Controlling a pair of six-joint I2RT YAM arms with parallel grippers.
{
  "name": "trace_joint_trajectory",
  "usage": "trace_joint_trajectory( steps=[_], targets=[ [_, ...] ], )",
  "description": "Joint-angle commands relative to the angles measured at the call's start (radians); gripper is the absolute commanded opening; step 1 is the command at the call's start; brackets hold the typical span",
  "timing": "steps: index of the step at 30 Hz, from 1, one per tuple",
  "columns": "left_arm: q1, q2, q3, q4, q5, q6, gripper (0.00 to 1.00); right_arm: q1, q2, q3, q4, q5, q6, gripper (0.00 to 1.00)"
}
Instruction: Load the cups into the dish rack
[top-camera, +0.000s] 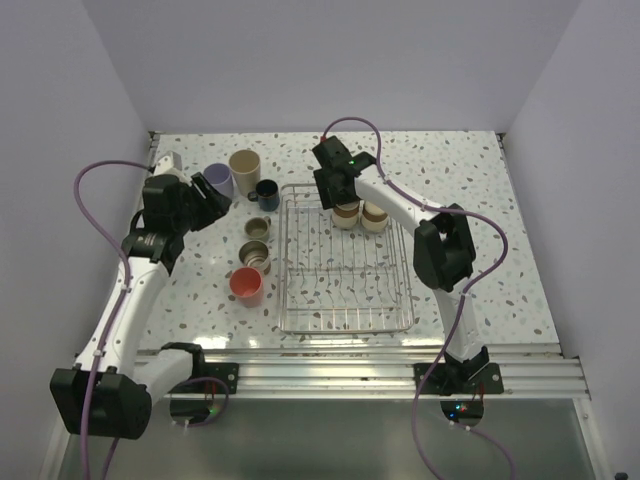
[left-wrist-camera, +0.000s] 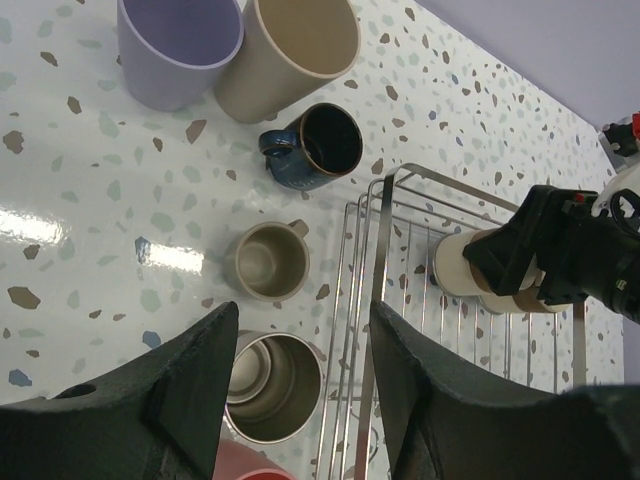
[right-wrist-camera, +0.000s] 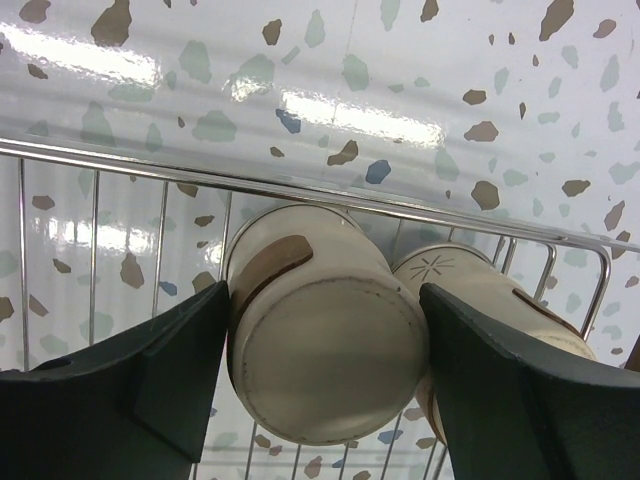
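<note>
The robot's left gripper is next going to move down and outward over the dark blue mug's handle (top-camera: 252, 197), since the handle is below and outward of the gripper and sticks out away from the rack (top-camera: 345, 320).
The dish rack (top-camera: 345, 320) lies mid-table. Two cream cups stand upside down at its far end. My right gripper (right-wrist-camera: 325, 300) straddles the left one (right-wrist-camera: 325, 365), open, its fingers close against the cup's sides; the second cup (right-wrist-camera: 470, 285) is beside it. Left of the rack stand a lavender tumbler (left-wrist-camera: 180, 45), a beige tumbler (left-wrist-camera: 295, 50), a dark blue mug (left-wrist-camera: 322, 145), a small tan cup (left-wrist-camera: 268, 262), a steel cup (left-wrist-camera: 275, 385) and a coral cup (top-camera: 246, 285). My left gripper (left-wrist-camera: 303, 315) hangs open and empty well left of the rack, near the lavender tumbler (left-wrist-camera: 385, 230).
White walls close in the speckled table on three sides. An aluminium rail (top-camera: 350, 365) runs along the near edge by the arm bases. Purple cables loop from both arms. Most of the rack's near part holds nothing.
</note>
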Motion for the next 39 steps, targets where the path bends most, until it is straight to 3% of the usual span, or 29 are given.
trace_joint_trajectory(
  steps=[1, 2, 4, 12, 18, 21, 28, 39],
  targets=[
    [-0.001, 0.019, 0.027, 0.049, 0.020, 0.026, 0.58, 0.002, -0.014, 0.007, 0.023, 0.012, 0.008, 0.80],
    [-0.001, 0.022, 0.027, 0.051, 0.023, 0.025, 0.58, 0.003, -0.016, 0.008, 0.023, 0.012, 0.008, 0.90],
    [0.000, 0.032, 0.035, 0.056, 0.024, 0.025, 0.58, 0.005, -0.019, 0.008, 0.023, 0.013, 0.011, 0.98],
    [-0.001, 0.112, 0.129, 0.059, 0.001, 0.048, 0.59, 0.011, -0.059, 0.069, -0.002, 0.010, 0.023, 0.98],
    [0.000, 0.266, 0.277, 0.065, -0.026, 0.069, 0.59, 0.019, -0.134, 0.240, -0.085, -0.011, 0.032, 0.98],
    [0.000, 0.359, 0.325, 0.078, -0.034, 0.085, 0.59, 0.022, -0.227, 0.231, -0.106, -0.030, 0.048, 0.99],
    [-0.027, 0.600, 0.402, 0.080, -0.022, 0.157, 0.53, 0.022, -0.489, -0.019, -0.100, -0.065, 0.091, 0.99],
    [-0.063, 0.796, 0.486, 0.121, -0.034, 0.203, 0.51, 0.022, -0.807, -0.395, -0.129, -0.050, 0.150, 0.98]
  ],
)
